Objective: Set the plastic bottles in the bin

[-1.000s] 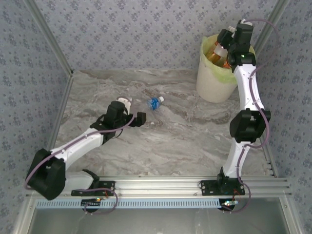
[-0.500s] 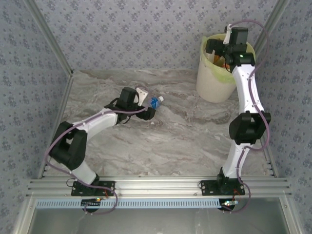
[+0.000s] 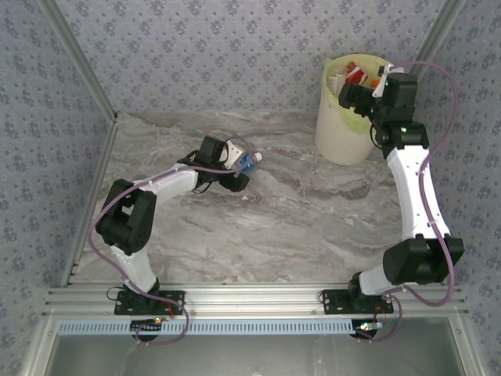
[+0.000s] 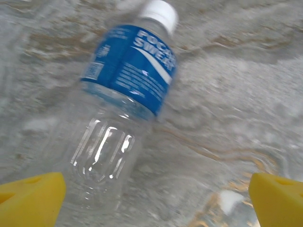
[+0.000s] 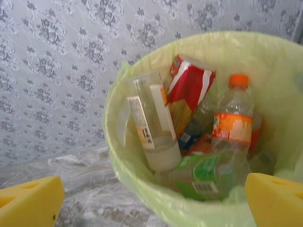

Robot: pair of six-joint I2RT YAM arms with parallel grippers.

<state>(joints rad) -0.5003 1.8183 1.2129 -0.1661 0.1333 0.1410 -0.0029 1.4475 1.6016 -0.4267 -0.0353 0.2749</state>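
Note:
The bottle's clear ribbed body (image 3: 238,168) (image 4: 102,149) lies below, nearer one finger than the other. The left gripper shifts over it next, lowers the open fingers and closes.
One plastic bottle (image 3: 250,162) with a blue label and white cap lies on its side on the marble table. In the left wrist view this bottle (image 4: 128,85) points cap-away, its clear base close to my left yellow fingertip (image 4: 29,201). My left gripper (image 3: 237,165) is open above it, both pads apart from it. The bin (image 3: 338,129), white with a pale green liner, stands at the far right. It holds several bottles, among them an orange-labelled one (image 5: 232,124) and a green-labelled one (image 5: 204,176). My right gripper (image 3: 362,88) hangs open over the bin's near rim, holding nothing.
Patterned walls close off the back and sides, with slanted aluminium posts (image 3: 74,63) at the corners. The bin sits tight against the back wall. Marble tabletop (image 3: 282,227) stretches between the arms and the front rail (image 3: 250,298).
The right gripper opened over the bin and let its bottle drop in, then drew back to the right. The left arm swung forward until its open fingers were above the blue-labelled bottle's base.

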